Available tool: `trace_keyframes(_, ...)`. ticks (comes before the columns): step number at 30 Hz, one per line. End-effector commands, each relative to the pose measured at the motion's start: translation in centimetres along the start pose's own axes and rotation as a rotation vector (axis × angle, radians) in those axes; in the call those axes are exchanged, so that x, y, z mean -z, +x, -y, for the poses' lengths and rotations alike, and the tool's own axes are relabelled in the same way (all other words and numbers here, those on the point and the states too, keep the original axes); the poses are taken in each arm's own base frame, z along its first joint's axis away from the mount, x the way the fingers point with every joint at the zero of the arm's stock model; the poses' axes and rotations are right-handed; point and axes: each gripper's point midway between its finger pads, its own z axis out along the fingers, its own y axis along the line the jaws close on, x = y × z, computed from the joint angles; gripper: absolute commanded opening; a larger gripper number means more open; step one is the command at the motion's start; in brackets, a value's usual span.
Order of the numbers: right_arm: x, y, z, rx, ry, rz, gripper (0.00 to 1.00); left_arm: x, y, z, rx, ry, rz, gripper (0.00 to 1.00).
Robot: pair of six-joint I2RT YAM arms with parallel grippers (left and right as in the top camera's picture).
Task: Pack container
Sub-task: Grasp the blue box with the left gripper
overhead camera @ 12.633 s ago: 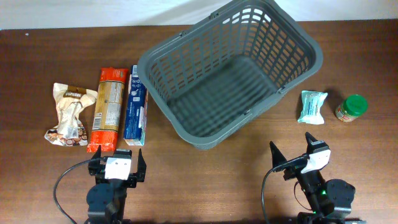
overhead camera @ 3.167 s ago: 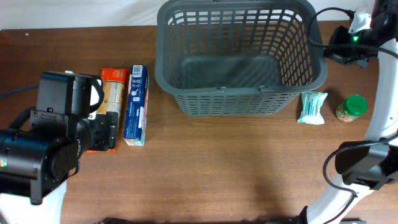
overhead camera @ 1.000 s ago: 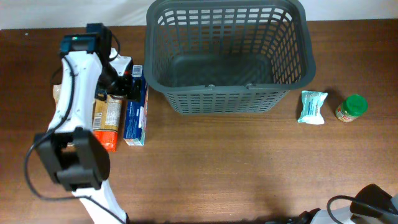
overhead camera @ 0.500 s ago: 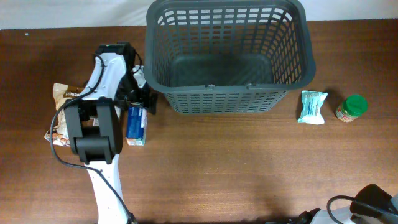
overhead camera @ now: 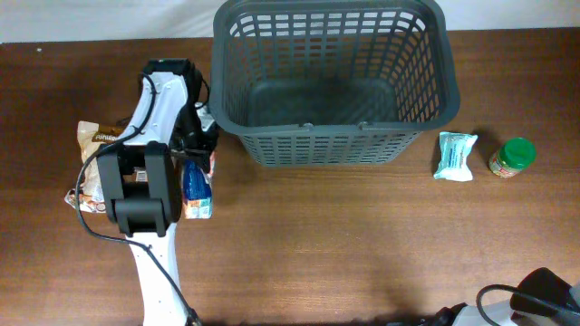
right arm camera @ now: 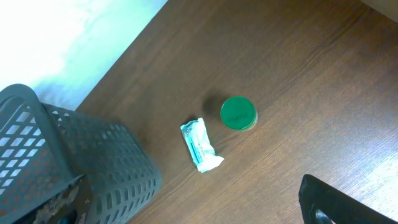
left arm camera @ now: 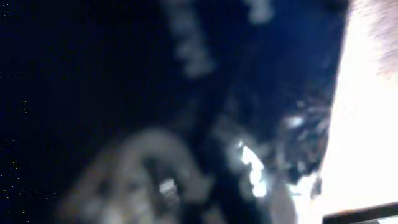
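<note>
Next, my left gripper will lift the blue box (overhead camera: 198, 188) over the container's rim, lower and release it, since the container's empty bottom is to the gripper's right in the overhead view.
The container (overhead camera: 331, 149), a big dark grey slotted basket, stands at the back centre with nothing visible inside, and its corner (right arm camera: 93, 168) shows in the right wrist view. Just left of it my left gripper (overhead camera: 195, 149) reaches down onto the top end of a blue box (overhead camera: 198, 188) and is shut on it. The left wrist view is filled with the blurred blue box (left arm camera: 124, 74) pressed close to the lens. My right gripper (right arm camera: 186, 208) hangs open high above the table, with nothing between its fingers (right arm camera: 329, 202).
A teal packet (overhead camera: 455, 156) and a green-lidded jar (overhead camera: 513, 156) lie right of the basket; both show in the right wrist view, the packet (right arm camera: 200, 146) and the jar (right arm camera: 238, 113). A brown snack bag (overhead camera: 95, 145) lies left of the left arm, which covers what is beside it.
My left gripper has come from the front left down over the blue box and closed on it. The box now looks narrower and slightly shifted. My right gripper has risen; the packet and jar are unchanged.
</note>
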Motion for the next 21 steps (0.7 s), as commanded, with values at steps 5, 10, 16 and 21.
trace_keyframes(5, -0.2, -0.2, 0.2, -0.003, 0.001, -0.003, 0.99, 13.1, -0.2, -3.1, 0.258, -0.074, 0.327, 0.02)
trace_keyframes(10, -0.2, -0.2, 0.2, -0.003, 0.001, -0.003, 0.99, 23.9, 1.5, -3.2, 0.262, -0.171, 0.672, 0.02)
trace_keyframes(16, -0.2, -0.2, 0.2, -0.003, 0.001, -0.003, 0.99, 36.5, 7.1, -0.8, 0.199, -0.26, 1.114, 0.02)
trace_keyframes(21, -0.2, -0.2, 0.2, -0.003, 0.001, -0.003, 0.99, 43.7, 12.3, 4.5, -0.1, -0.426, 1.367, 0.02)
